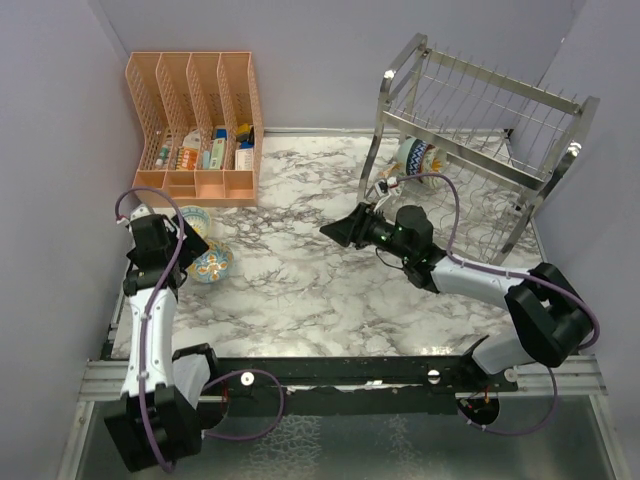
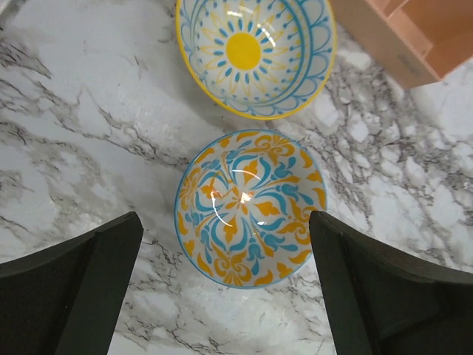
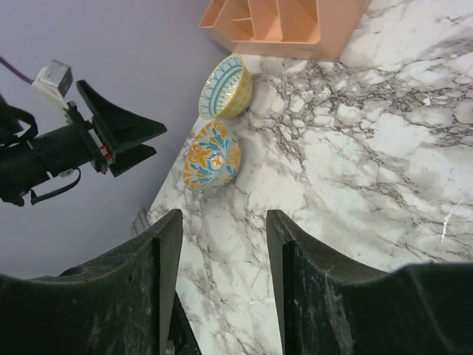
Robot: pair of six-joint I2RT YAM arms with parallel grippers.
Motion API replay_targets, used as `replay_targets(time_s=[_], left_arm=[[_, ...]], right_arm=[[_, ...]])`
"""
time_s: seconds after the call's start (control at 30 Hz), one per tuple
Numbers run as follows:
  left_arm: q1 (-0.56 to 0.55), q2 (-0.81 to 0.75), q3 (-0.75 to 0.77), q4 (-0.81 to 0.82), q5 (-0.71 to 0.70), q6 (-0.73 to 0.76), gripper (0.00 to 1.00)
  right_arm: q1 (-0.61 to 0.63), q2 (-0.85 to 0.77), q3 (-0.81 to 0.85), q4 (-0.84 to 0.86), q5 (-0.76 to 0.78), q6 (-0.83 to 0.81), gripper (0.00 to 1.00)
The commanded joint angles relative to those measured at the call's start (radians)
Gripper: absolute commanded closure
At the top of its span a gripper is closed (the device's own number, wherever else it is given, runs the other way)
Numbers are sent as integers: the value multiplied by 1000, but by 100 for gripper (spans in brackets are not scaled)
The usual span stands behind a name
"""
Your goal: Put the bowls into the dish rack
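Note:
My left gripper will reach outward and down to the sun bowl (image 2: 255, 52) below it next, then close on the sun bowl's side rim, where the marble is clear.
Two bowls sit at the table's left. One is orange and blue floral (image 1: 212, 262), the other is yellow and blue with a sun centre (image 1: 195, 218), just behind it. My left gripper (image 1: 188, 243) hangs open above them. In the left wrist view its jaws (image 2: 225, 220) straddle the floral bowl (image 2: 247, 207) without touching it, and the sun bowl (image 2: 255, 52) lies beyond. My right gripper (image 1: 343, 227) is open and empty over the table's middle, pointing left. Its wrist view (image 3: 222, 218) shows both bowls (image 3: 211, 157) far ahead. The silver dish rack (image 1: 520, 110) stands back right with one patterned bowl (image 1: 418, 155) on edge in its lower tier.
A peach slotted organizer (image 1: 197, 125) with small packets stands back left, close behind the sun bowl; its corner shows in the left wrist view (image 2: 414, 37). Purple walls close in the left, back and right sides. The left table edge runs just beside the bowls.

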State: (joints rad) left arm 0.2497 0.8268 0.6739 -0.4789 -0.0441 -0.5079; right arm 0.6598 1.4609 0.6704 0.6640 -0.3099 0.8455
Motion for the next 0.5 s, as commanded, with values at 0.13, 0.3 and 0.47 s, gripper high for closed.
replay_targets(time_s=[0.13, 0.3, 0.47], left_arm=[[3, 261, 127, 40, 30, 39, 8], [-6, 396, 229, 122, 46, 75, 11], [-8, 562, 277, 211, 86, 93, 18]], right_arm=[[3, -63, -11, -120, 49, -93, 48], [3, -59, -15, -126, 39, -93, 46], [1, -41, -16, -132, 18, -88, 46]])
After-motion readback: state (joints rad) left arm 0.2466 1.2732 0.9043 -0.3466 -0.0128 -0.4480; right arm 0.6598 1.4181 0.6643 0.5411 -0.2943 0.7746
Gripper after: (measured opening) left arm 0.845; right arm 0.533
